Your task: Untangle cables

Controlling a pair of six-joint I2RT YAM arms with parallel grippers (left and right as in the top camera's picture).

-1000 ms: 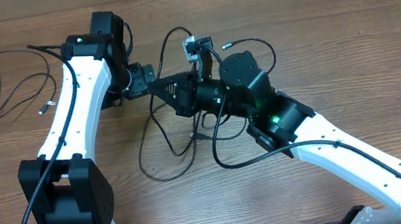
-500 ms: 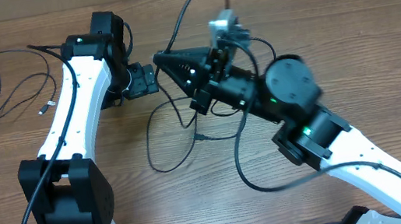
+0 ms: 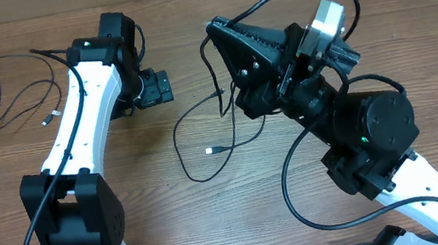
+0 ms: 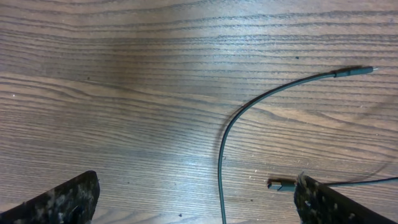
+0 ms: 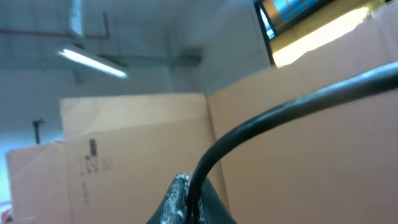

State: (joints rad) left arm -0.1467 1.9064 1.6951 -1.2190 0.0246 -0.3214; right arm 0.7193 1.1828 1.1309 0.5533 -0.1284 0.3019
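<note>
The tabletop by the trailing cable [image 3: 259,129] is far below the robot's right gripper, so the gripper should tip its fingers down and go down there to let go of the held cable.
One thin black cable [image 3: 179,139] trails over the table's middle, its small plug [image 3: 210,150] lying flat. It rises to my right gripper [image 3: 213,29], which is held high above the table. In the right wrist view that gripper [image 5: 189,200] is shut on the cable [image 5: 261,121], which arcs up and to the right. My left gripper [image 3: 160,88] sits low by the cable, open. Between its fingers [image 4: 68,199] the left wrist view shows a cable strand [image 4: 221,158] and a plug [image 4: 281,184]. More loose cables [image 3: 22,98] lie at far left.
Thicker black wires [image 3: 299,206] loop from the right arm over the table's right half. Cardboard boxes [image 5: 137,149] stand behind the table. The left arm's base takes up the near left.
My right arm has risen and swung to the right, carrying the cable with it. The loop on the table has been dragged right and drawn tighter. The left arm has stayed still.
</note>
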